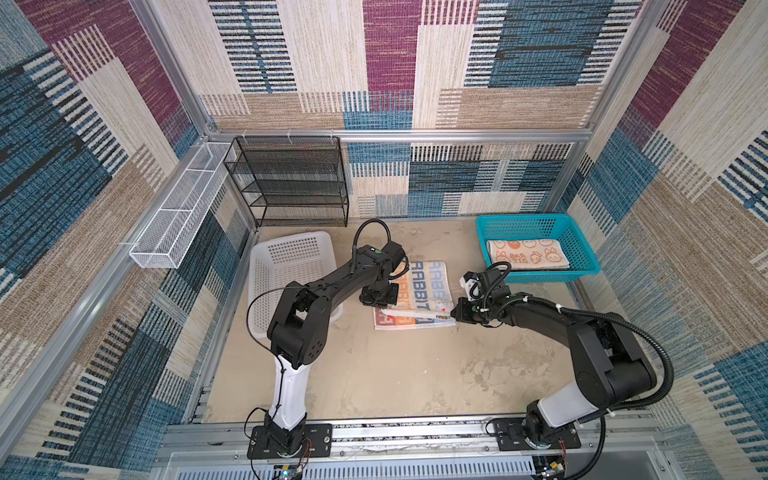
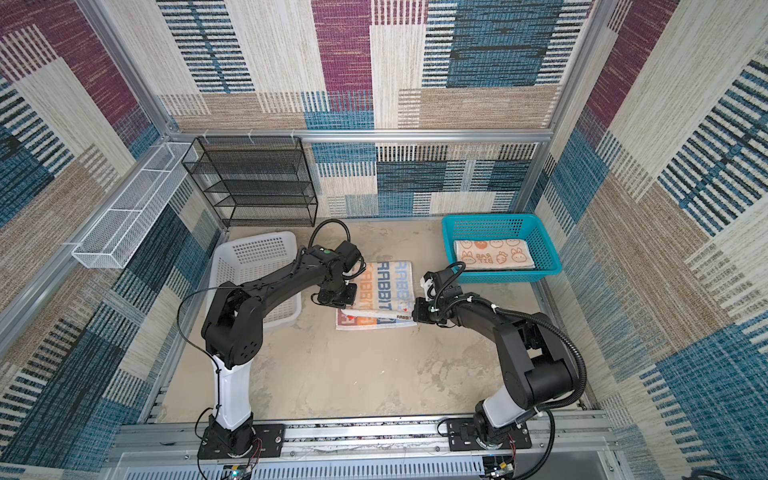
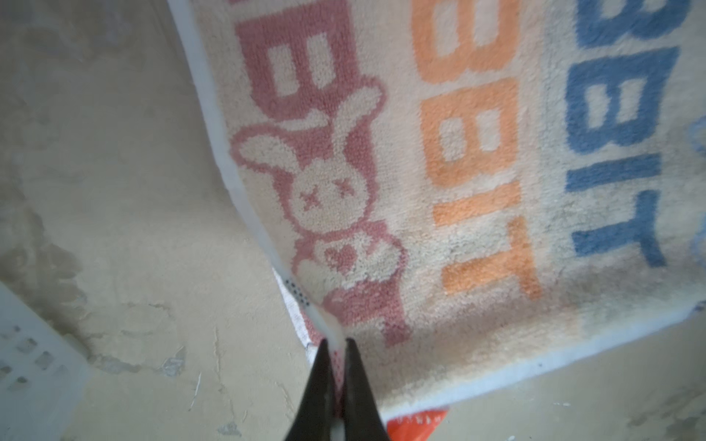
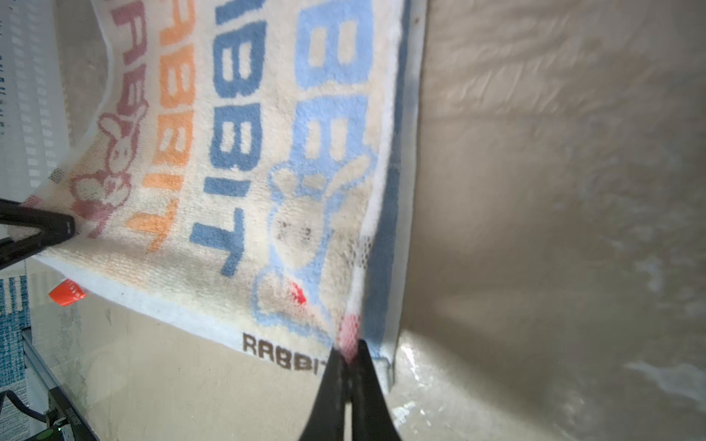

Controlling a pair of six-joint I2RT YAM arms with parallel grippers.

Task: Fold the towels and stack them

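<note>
The towel's lower layer's near corner (image 1: pixel 378 326) is uncovered below and back of my left gripper. My left gripper needs to move back and down to it and let go of the upper layer's edge there.
The cream towel with large "RABBIT" lettering (image 1: pixel 422 286) (image 2: pixel 386 286) lies mid-table, doubled over. Its upper layer's near edge is raised a little above the lower layer (image 1: pixel 411 324). My left gripper (image 1: pixel 380 308) (image 2: pixel 341 308) (image 3: pixel 335 343) is shut on that edge's left corner. My right gripper (image 1: pixel 453 312) (image 2: pixel 414 312) (image 4: pixel 349 351) is shut on the right corner, beside the small brown "RABBIT" label. The right wrist view shows the towel (image 3: pixel 477 152) (image 4: pixel 248 152) stretched between the two grips. A folded towel with orange rabbits (image 1: pixel 528 253) (image 2: pixel 492 253) rests in the teal basket (image 1: pixel 540 276) (image 2: pixel 503 277).
A white plastic basket (image 1: pixel 291 266) (image 2: pixel 253 262) stands left of the towel, partly under my left arm. A black mesh shelf (image 1: pixel 291 183) stands at the back left, and a white wire rack (image 1: pixel 178 216) hangs on the left wall. The beige tabletop (image 1: pixel 395 374) extends toward the front.
</note>
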